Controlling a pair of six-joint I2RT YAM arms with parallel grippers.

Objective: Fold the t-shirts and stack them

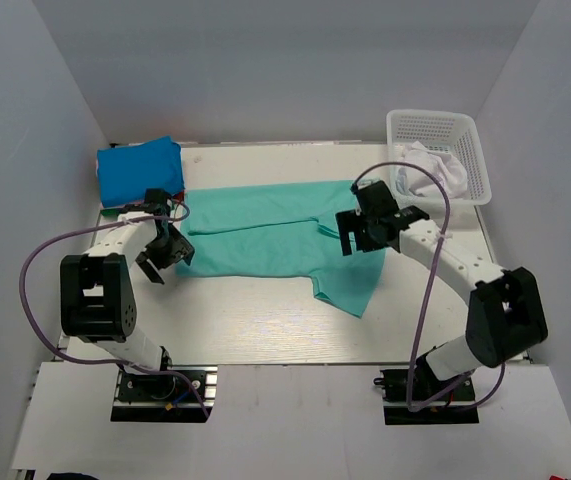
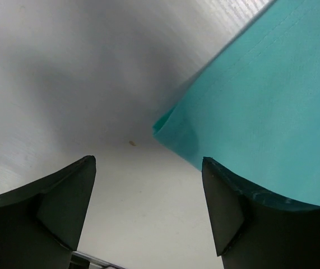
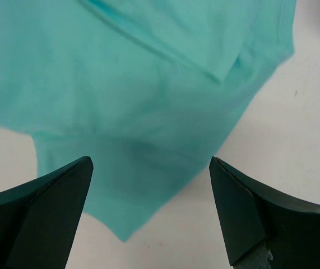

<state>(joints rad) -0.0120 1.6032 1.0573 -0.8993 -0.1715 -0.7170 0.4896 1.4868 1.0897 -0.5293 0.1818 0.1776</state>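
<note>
The sleeve still sticks out past the teal shirt's folded body. I next need to bring my right gripper back and down, closing on the sleeve's near hem [image 1: 349,308] [image 3: 112,228].
A teal-green t-shirt [image 1: 275,235] lies folded lengthwise across the middle of the table, one sleeve [image 1: 350,285] sticking out toward the near edge. A bright blue folded t-shirt [image 1: 140,170] sits at the far left. A white t-shirt [image 1: 430,168] lies in the basket. My left gripper [image 1: 163,255] is open and empty at the teal shirt's left end; its corner [image 2: 174,126] shows in the left wrist view. My right gripper [image 1: 357,238] is open and empty above the shirt's right end; the sleeve [image 3: 143,168] shows below it.
A white plastic mesh basket [image 1: 465,135] stands at the far right corner. White walls close the table on three sides. Bare tabletop [image 1: 255,315] lies in front of the shirt.
</note>
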